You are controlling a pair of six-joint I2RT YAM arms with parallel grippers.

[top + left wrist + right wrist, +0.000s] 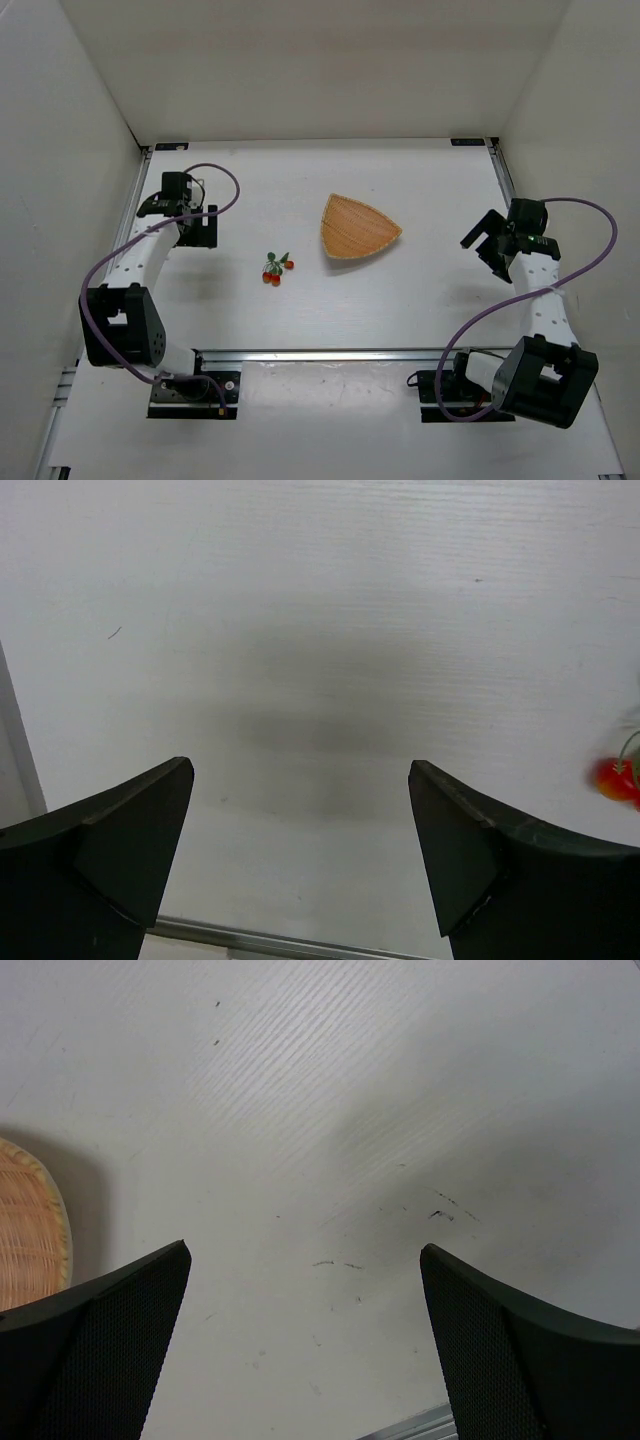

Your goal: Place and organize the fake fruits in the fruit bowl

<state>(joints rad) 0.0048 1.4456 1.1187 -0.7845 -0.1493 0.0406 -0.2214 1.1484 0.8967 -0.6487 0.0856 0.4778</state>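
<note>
My left gripper moves to its right in the top view and down onto the cluster's near cherries next, since they lie below it that way.
The fake fruits (276, 268), a small cluster of red cherries with green leaves, lie on the white table left of the fruit bowl (357, 228), an empty orange-tan wicker basket. My left gripper (198, 229) is open and empty, left of the fruits; a red cherry (614, 779) shows at the right edge of the left wrist view. My right gripper (482, 243) is open and empty, right of the bowl; the bowl's rim (30, 1225) shows at the left edge of the right wrist view.
White walls enclose the table on three sides. A metal rail (330, 353) runs along the near edge between the arm bases. Dark scuff marks (440, 1210) dot the table under the right gripper.
</note>
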